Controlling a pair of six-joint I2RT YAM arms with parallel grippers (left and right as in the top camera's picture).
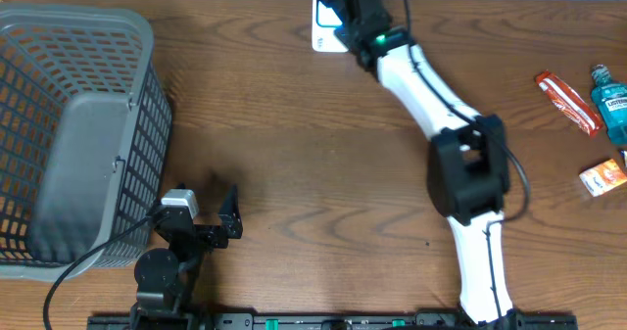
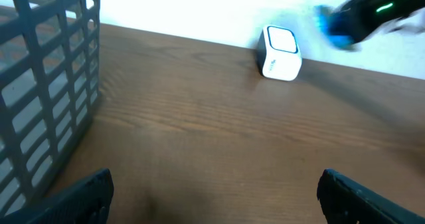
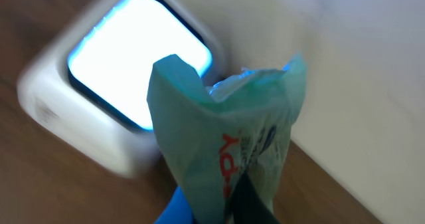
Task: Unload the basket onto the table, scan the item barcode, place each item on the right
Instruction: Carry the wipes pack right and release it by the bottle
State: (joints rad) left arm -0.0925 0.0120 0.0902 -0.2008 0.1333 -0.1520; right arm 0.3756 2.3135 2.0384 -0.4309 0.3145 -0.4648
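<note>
My right gripper moves back, to the right in the overhead view, then down next. It releases the item between red tube and orange box, since other items lie there.
The item, a crumpled pale green packet [image 3: 226,131] with red lettering, is pinched in my right gripper [image 3: 232,207], which is shut on it. It hangs right in front of the glowing window of the white barcode scanner [image 3: 126,71]. From overhead, the right gripper [image 1: 351,7] sits over the scanner [image 1: 321,31] at the table's far edge. In the left wrist view the scanner [image 2: 280,52] stands far off, with the blurred right gripper [image 2: 362,14] beside it. My left gripper [image 1: 208,212] rests near the front edge, open and holding nothing, its fingertips [image 2: 99,184] wide apart.
A grey mesh basket [image 1: 78,124] fills the left side, close to the left gripper. At the right edge lie a red tube [image 1: 568,103], a blue bottle [image 1: 612,100] and a small orange box [image 1: 602,178].
</note>
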